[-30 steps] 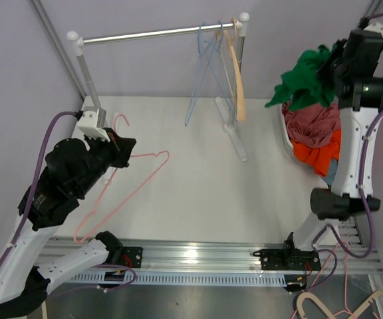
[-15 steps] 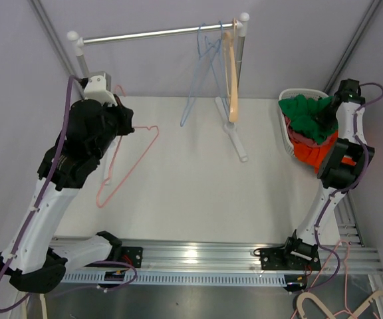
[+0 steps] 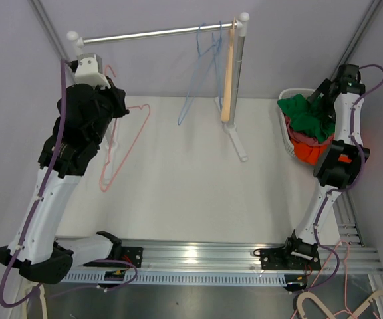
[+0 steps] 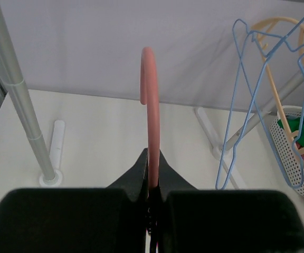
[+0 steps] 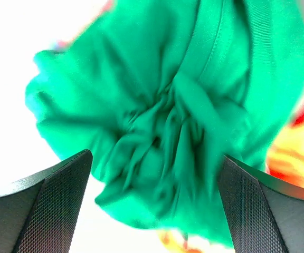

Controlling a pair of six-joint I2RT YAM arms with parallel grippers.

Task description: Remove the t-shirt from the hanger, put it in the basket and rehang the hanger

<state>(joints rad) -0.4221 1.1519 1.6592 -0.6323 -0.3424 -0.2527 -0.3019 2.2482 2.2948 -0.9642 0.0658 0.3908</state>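
Note:
The pink hanger is already bare, so the robot's left gripper should lift it outward and toward the blue hangers, then lower its hook onto the rack's bar (image 3: 135, 35).
My left gripper (image 3: 120, 109) is shut on the neck of a bare pink hanger (image 4: 153, 116), holding it up in the air just below the left end of the rack's rail (image 3: 151, 32). The hanger's triangle hangs down over the table. The green t-shirt (image 3: 304, 114) lies crumpled on top of the clothes in the white basket (image 3: 288, 136) at the right. My right gripper (image 3: 326, 90) hovers directly above it, open. In the right wrist view the t-shirt (image 5: 168, 121) fills the space beyond my right gripper (image 5: 154, 163), whose pads (image 5: 62, 184) stand wide apart and hold nothing.
Two blue wire hangers (image 3: 201, 73) and a cream hanger (image 3: 227, 80) hang at the rail's right end, by the rack's right post (image 3: 238, 100). Red and orange clothes (image 3: 311, 149) lie under the t-shirt. The rack's left post (image 4: 15, 100) stands close to the left gripper.
The right gripper came down over the basket and opened, letting the green t-shirt go onto the pile. The left arm rose and carried the pink hanger up towards the rail.

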